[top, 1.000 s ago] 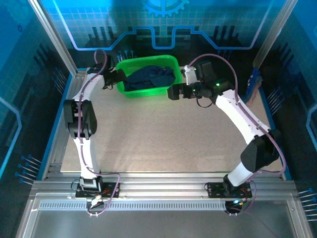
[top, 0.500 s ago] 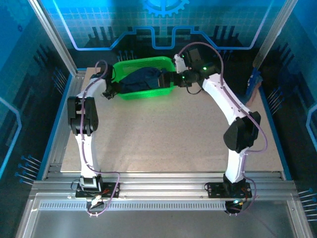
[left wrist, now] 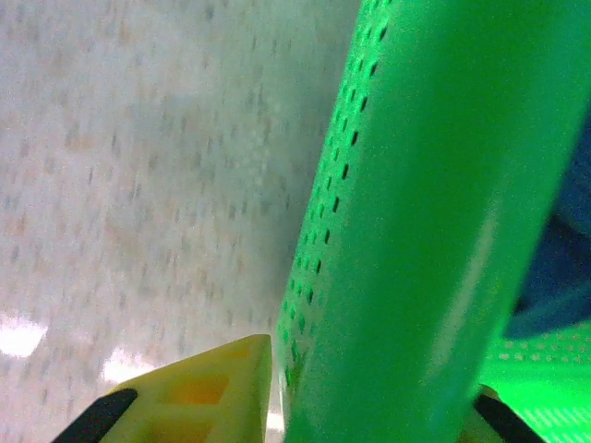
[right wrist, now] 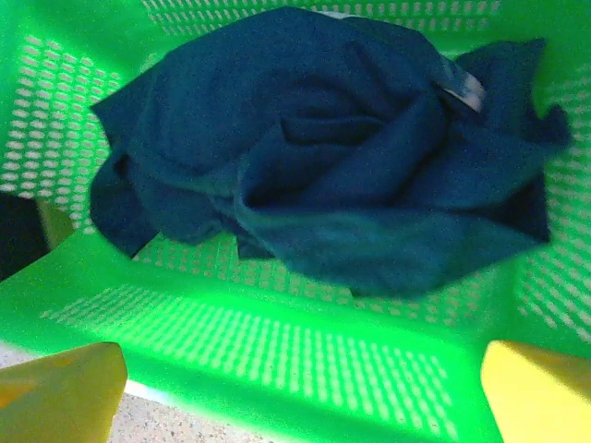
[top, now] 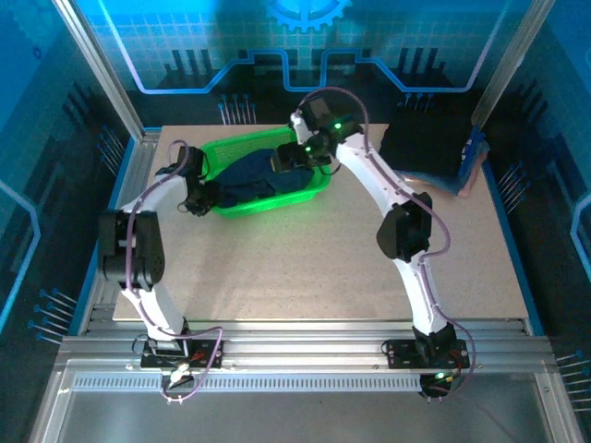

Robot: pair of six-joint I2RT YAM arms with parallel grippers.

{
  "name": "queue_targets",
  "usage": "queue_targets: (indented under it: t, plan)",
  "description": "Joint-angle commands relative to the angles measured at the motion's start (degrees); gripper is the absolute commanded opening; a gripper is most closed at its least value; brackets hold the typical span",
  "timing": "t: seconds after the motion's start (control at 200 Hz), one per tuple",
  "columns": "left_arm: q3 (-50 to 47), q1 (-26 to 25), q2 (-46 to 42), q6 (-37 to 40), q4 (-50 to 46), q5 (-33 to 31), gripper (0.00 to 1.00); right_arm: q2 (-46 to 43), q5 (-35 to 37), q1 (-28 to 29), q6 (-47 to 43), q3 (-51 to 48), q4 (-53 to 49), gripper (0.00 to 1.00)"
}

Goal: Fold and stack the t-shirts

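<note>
The navy-blue t-shirt lies bunched up in the basket below. My right gripper should next lower its wide-open fingers onto the t-shirt's middle, where raised folds show.
A crumpled navy-blue t-shirt lies bunched inside the bright green mesh basket, with a small white label showing at its top right. From above, the shirt is a dark heap in the basket, which sits skewed at the back left of the table. My left gripper is at the basket's left rim. In the left wrist view, the basket wall runs between the yellow fingers of the left gripper. My right gripper hovers over the basket's far side, its jaws spread wide.
The speckled tabletop stretches in front of the basket. A dark shape, too dim to identify, lies at the back right beside a blue object at the table's edge. Metal rails border the near side.
The basket has slid toward the front left and turned, with the left gripper staying on its rim. The right gripper has swung from the basket's right side to above its contents.
</note>
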Motion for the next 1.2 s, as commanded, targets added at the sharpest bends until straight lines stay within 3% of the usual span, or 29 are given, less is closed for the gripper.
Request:
queue_targets:
  t: [0.0,0.24,0.315,0.35,0.42,0.47,0.535,0.65,0.74,0.91,1.02,1.196]
  plan:
    - [-7.29,-1.43,-7.06,-3.93,0.34,4.38,0.23,4.48,3.38,2.74,-0.1,2.09,-2.61,1.0]
    - [-20.67,-3.68,-18.38,-10.71,3.41,6.23,0.21,12.5,8.54,6.99,6.0,0.6,0.84,0.99]
    - [-23.18,-3.68,-21.57,-11.67,3.81,6.47,0.2,14.8,8.5,7.55,9.52,0.51,2.1,0.94]
    - [-23.95,-3.68,-22.66,-12.01,3.72,6.49,0.21,15.51,8.26,7.6,11.35,0.36,2.72,0.83]
    - [-25.12,-3.67,-24.69,-12.51,3.19,5.92,0.2,15.21,6.43,7.24,14.26,-1.6,6.38,0.41]
    - [-25.78,-3.68,-25.71,-13.04,3.0,5.26,0.2,13.32,4.69,6.59,17.03,-3.22,9.46,0.18]
    - [-25.53,-3.43,-26.23,-13.1,2.05,4.29,0.19,8.64,0.85,5.72,19.41,-3.53,13.82,0.0]
    - [-24.77,-1.63,-26.34,-13.56,1.46,3.49,0.19,-4.19,-0.27,5.68,15.18,-0.89,20.21,0.0]
    - [-23.72,0.46,-25.7,-14.77,1.82,2.56,0.18,-10.96,-3.03,3.33,17.73,6.73,20.82,0.0]
    - [-18.7,6.92,-21.79,-18.37,3.76,1.98,0.16,-17.25,-9.73,-0.8,23.4,18.05,23.26,0.0]
    - [-14.18,11.52,-18.81,-22.23,4.63,0.92,0.16,-21.08,-12.07,-2.59,24.42,18.34,24.13,0.0]
    - [-8.27,15.94,-14.64,-27.72,5.17,-2.95,0.12,-23.3,-14.58,-4.91,21.81,16.32,15.16,0.0]
